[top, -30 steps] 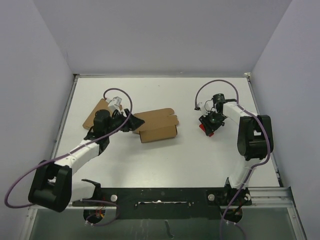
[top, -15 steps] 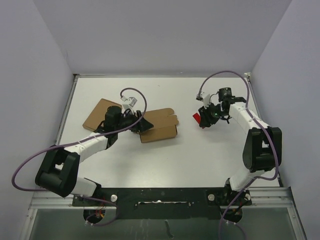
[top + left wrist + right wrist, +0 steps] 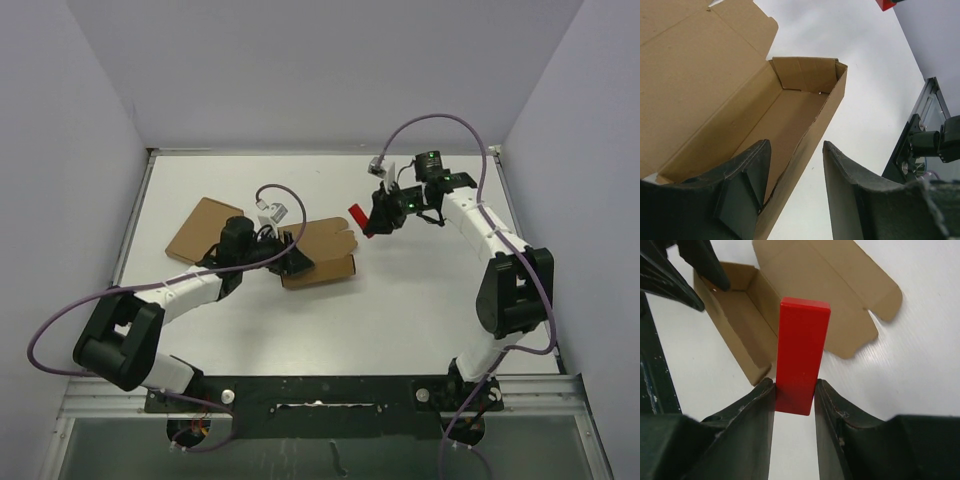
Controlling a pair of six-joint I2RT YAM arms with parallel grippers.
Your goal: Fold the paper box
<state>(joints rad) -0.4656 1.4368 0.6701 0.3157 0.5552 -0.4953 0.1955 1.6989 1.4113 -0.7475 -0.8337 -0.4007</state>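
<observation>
Next, the block goes back, down and to the left in the top view with my right gripper for release on the box's bare bottom.
The paper box (image 3: 330,265) is a narrow brown carton lying open on the table, its lid flap (image 3: 325,235) folded back. My left gripper (image 3: 297,256) is open at the box's left end. In the left wrist view (image 3: 795,145) one finger is inside the box (image 3: 790,110) and the other is outside its front wall. My right gripper (image 3: 372,222) is shut on a small red block (image 3: 357,217) and holds it above the table just right of the lid. In the right wrist view the block (image 3: 802,355) stands upright between the fingers, over the box (image 3: 735,325).
A wider flat brown cardboard rectangle (image 3: 200,228) lies at the left, behind my left arm. White walls enclose the table on three sides. The black base rail (image 3: 320,390) runs along the near edge.
My right gripper has lifted the red block and carried it left toward the box. My left gripper has moved right to the box's left end.
</observation>
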